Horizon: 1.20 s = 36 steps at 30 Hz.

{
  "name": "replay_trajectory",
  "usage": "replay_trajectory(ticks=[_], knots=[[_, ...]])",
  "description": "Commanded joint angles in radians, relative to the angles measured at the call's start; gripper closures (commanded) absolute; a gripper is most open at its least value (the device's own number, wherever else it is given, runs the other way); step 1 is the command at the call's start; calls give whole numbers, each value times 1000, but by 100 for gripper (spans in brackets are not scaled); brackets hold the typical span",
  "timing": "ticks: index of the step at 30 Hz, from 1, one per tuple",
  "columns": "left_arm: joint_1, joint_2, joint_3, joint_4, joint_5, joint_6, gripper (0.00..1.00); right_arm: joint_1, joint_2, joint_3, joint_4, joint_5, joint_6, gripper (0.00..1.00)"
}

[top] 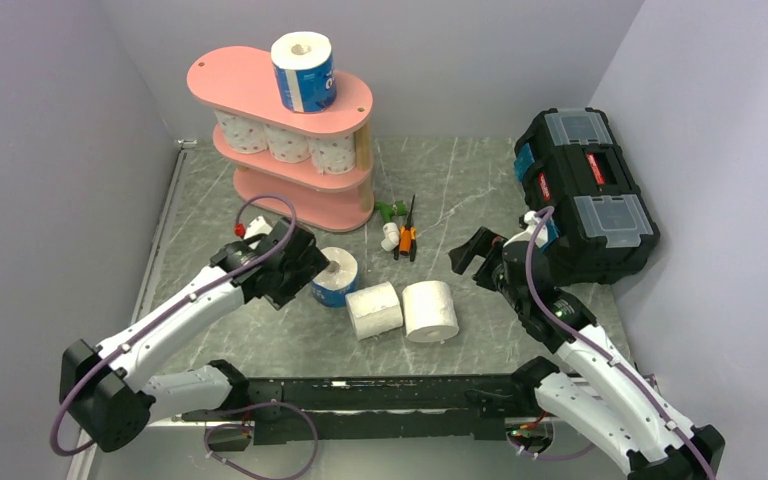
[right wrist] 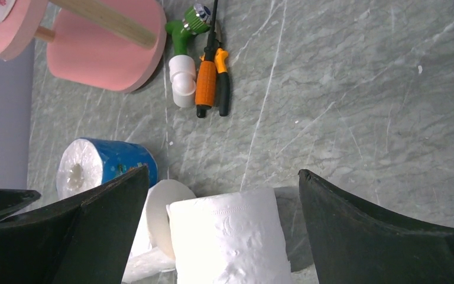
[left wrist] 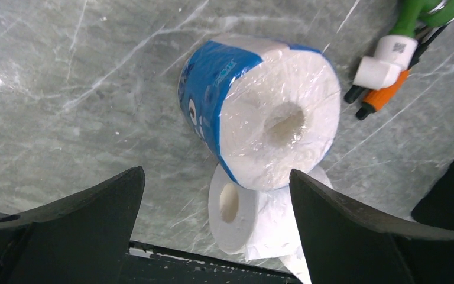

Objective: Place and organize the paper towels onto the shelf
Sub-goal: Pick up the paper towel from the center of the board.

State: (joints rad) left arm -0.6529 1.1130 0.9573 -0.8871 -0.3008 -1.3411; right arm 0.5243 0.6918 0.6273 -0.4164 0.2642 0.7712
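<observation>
The blue-wrapped roll is standing with its core hole facing up. I need to lower my left gripper onto its rim (top: 323, 275) (left wrist: 247, 125) next, with one finger at the hole and one outside.
The pink three-tier shelf (top: 220, 75) stands at the back left. A blue-wrapped paper towel roll (top: 305, 72) stands on its top board, and three pink-dotted rolls (top: 287, 143) fill the middle tier. On the table a second blue-wrapped roll (top: 338, 277) (left wrist: 260, 118) stands upright, with two plain white rolls (top: 374, 310) (top: 431, 311) beside it. My left gripper (top: 298, 264) (left wrist: 214, 173) hovers open just left of the blue roll, touching nothing. My right gripper (top: 472, 254) (right wrist: 221, 173) is open right of the plain rolls (right wrist: 230, 236), and holds nothing.
A black toolbox (top: 585, 190) sits at the right by the wall. A green-and-white plastic tool and orange-handled pliers (top: 400, 232) (right wrist: 204, 77) lie between the shelf's foot (right wrist: 106, 47) and the rolls. Grey walls close in on the left, back and right.
</observation>
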Motion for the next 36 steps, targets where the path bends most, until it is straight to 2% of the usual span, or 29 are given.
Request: replay_trajectory(ticks=[1,12,20,25,36], knots=[[-34,47,28,-11,23,-34,1,-21,17,10,49,-49,15,0],[-51,104,30,-1,-10,-101,4,-48,12,-12,61,-73,3,0],[-49,211,114,-50,-39,-119,4,-55,7,-32,62,-86,7,0],[-32,236,107,-44,-12,-138,5,-61,5,-27,45,-73,-11,0],[-1,225,83,-40,-4,-160,19,-73,17,-34,61,-81,-24,0]])
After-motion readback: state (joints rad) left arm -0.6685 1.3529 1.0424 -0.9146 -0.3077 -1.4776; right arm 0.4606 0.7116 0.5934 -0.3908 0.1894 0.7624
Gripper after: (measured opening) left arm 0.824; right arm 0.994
